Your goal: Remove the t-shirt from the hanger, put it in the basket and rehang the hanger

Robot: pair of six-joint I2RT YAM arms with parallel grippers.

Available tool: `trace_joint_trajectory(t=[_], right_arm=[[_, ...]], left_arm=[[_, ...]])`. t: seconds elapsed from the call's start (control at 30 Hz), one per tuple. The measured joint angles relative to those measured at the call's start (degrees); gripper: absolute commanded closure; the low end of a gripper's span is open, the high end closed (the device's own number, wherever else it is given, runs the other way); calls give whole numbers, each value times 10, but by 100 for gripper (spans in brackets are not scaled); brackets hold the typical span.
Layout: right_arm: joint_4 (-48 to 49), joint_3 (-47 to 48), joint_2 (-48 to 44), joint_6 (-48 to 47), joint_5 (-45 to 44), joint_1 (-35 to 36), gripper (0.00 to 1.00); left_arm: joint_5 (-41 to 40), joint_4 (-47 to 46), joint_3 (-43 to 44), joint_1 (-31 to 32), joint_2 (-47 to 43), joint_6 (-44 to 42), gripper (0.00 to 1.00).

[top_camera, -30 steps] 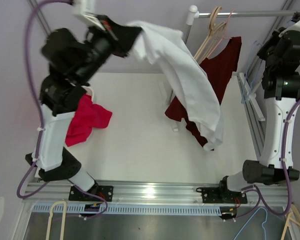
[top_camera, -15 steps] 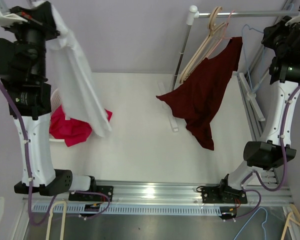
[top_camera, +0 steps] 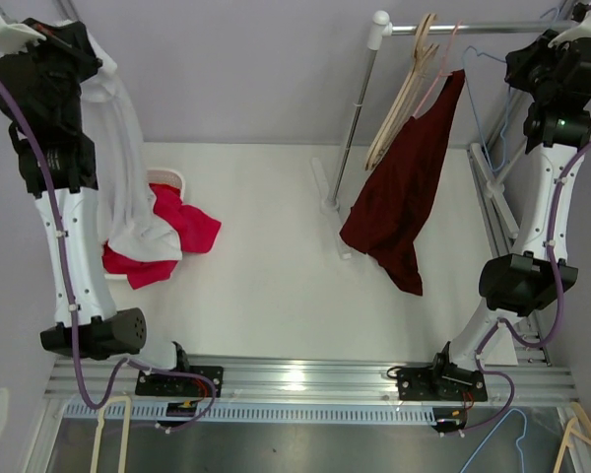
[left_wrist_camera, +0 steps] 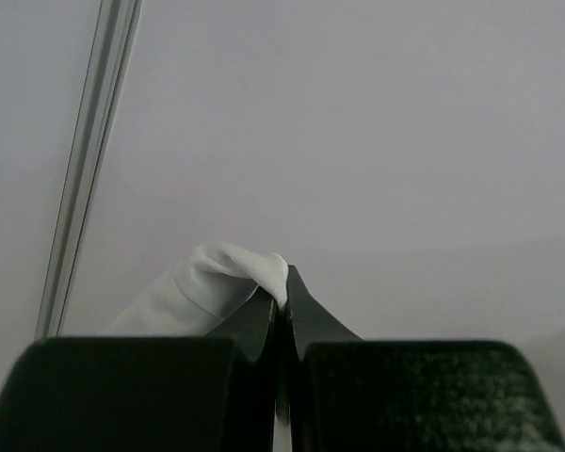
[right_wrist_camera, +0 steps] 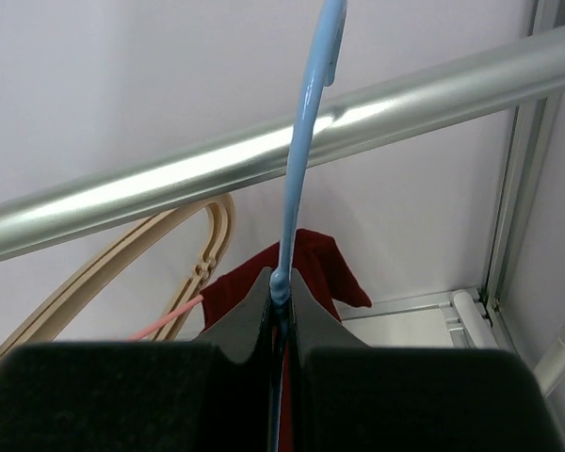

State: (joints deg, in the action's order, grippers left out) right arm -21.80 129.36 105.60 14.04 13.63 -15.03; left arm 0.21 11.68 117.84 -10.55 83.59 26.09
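Note:
The blue hook reaches above the metal bar [right_wrist_camera: 217, 169], so my right gripper needs to go down a little, moving toward the dark red shirt, until the hook rests on it.
The white t-shirt [top_camera: 128, 182] hangs free of any hanger from my left gripper [top_camera: 77, 41], which is raised at the far left. Its lower end rests on the red clothes below. In the left wrist view the gripper [left_wrist_camera: 284, 284] is shut on a fold of the white t-shirt [left_wrist_camera: 217, 278]. My right gripper [top_camera: 520, 67] is high at the back right, shut on the neck of a bare blue hanger [top_camera: 470, 94]. In the right wrist view the gripper [right_wrist_camera: 281, 284] holds the blue hanger [right_wrist_camera: 306, 141] with its hook up at the metal rail [right_wrist_camera: 217, 169].
A dark red shirt [top_camera: 404, 197] hangs on a pink hanger [top_camera: 435, 84] from the rail [top_camera: 473, 28], beside beige hangers [top_camera: 404, 89]. A white basket [top_camera: 174, 178] at the left holds red clothes [top_camera: 187, 232]. Spare hangers [top_camera: 108, 434] lie below the near edge.
My left arm swung from the table's middle to the far left with the white t-shirt, which now drapes over the basket. My right arm moved the blue hanger toward the rail. The dark red shirt swung.

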Motion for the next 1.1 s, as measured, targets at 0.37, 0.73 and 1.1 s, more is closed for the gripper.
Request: trace_joint_trajectory(t=[0.37, 0.73, 1.1], right_arm=[[38, -55, -7, -14, 10, 2, 100], [99, -145, -43, -47, 5, 3, 100], [85, -173, -61, -56, -20, 3, 69]], left_arm=[[-78, 166, -80, -2, 10, 114, 99], [-74, 223, -354, -6, -49, 186, 79], [80, 217, -414, -111, -15, 209, 1]])
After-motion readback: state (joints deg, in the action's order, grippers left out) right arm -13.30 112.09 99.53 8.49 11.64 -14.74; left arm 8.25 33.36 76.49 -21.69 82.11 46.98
